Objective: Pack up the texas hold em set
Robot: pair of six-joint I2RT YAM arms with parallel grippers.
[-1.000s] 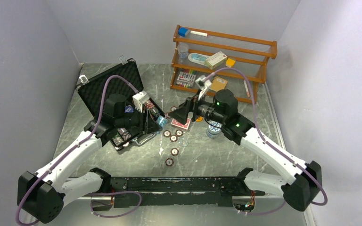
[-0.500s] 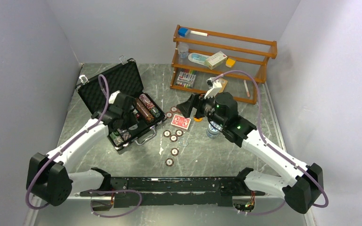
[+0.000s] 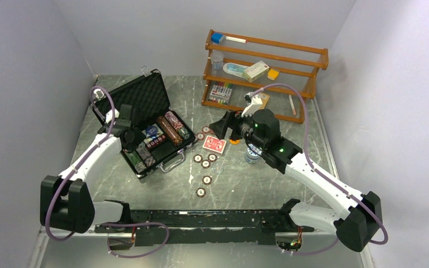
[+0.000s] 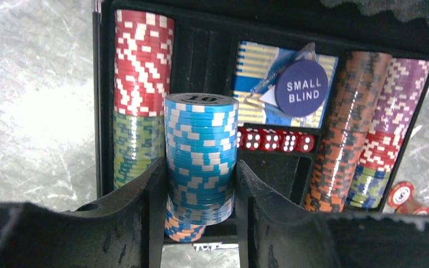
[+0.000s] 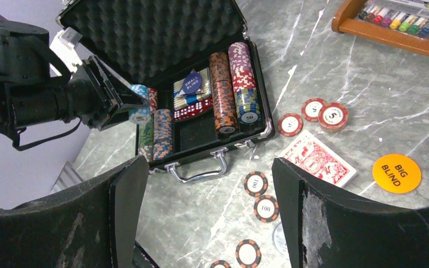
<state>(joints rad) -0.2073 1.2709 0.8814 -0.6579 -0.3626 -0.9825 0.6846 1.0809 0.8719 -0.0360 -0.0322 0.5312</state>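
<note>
I need to move my left gripper down and toward the foam lid next and lay the blue-white stack into the slot [image 4: 203, 64] beside the red chips, because that part of the slot is empty.
The black case [image 3: 140, 98] lies open at the left with its foam lid up; it also shows in the right wrist view [image 5: 162, 33]. Its tray holds chip rows, red dice [image 4: 273, 140] and a blue "SMALL BLIND" disc [image 4: 301, 87]. My left gripper [image 3: 130, 138] [image 4: 200, 173] is shut on a stack of blue-white chips [image 4: 201, 151] [image 5: 139, 107] above the tray's left side. My right gripper [image 3: 219, 126] [image 5: 206, 223] is open and empty above the loose chips [image 3: 205, 162] [image 5: 255, 183]. The red-backed card deck [image 3: 214, 144] [image 5: 317, 158] and the orange disc [image 3: 234, 140] [image 5: 396, 173] lie on the table.
A wooden shelf [image 3: 265, 72] with boxes and markers stands at the back right. A clear bottle [image 3: 252, 154] stands under my right arm. Several red-brown chips [image 5: 324, 114] lie right of the case. The case's metal handle [image 5: 198, 167] faces the loose chips.
My left arm has swung left and back with the blue-white chip stack, from the case's right side to its left side. The right gripper shifted slightly, then stayed still.
</note>
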